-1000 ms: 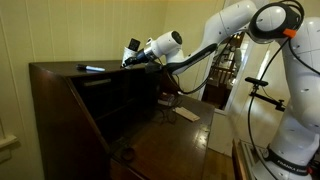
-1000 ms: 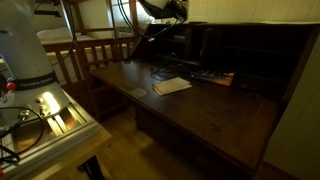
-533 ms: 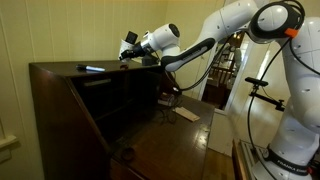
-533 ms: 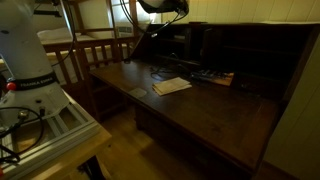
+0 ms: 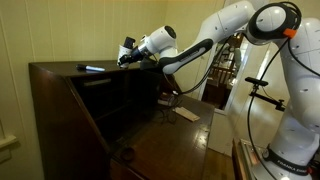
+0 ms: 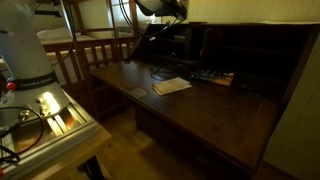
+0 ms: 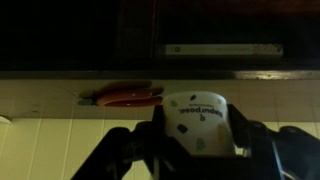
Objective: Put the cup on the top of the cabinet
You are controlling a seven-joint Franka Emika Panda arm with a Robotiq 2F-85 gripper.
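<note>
Bare cabinet top (image 7: 182, 87) lies outward of my gripper and below it, so I should raise my gripper outward, then lower it and let go of the cup (image 7: 194, 115) beside the orange pliers.
My gripper (image 7: 198, 138) is shut on the cup (image 7: 194, 115), a small white tapered cup with printed marks, held between both fingers in the wrist view. In an exterior view the gripper (image 5: 129, 51) hangs just above the right end of the flat top of the dark brown cabinet (image 5: 60, 95). The cup itself is easy to make out there. The cabinet (image 6: 235, 55) with its inner shelves also shows in an exterior view, where the gripper (image 6: 163, 8) is mostly cut off at the top edge.
A small light object (image 5: 92, 69) lies on the cabinet top. A small dark round object (image 5: 127, 153) and papers (image 6: 172, 86) lie on the desk surface. A wooden bunk bed and a camera on a bracket arm stand beside the cabinet.
The gripper with the cup has moved slightly, still just above the cabinet's top.
</note>
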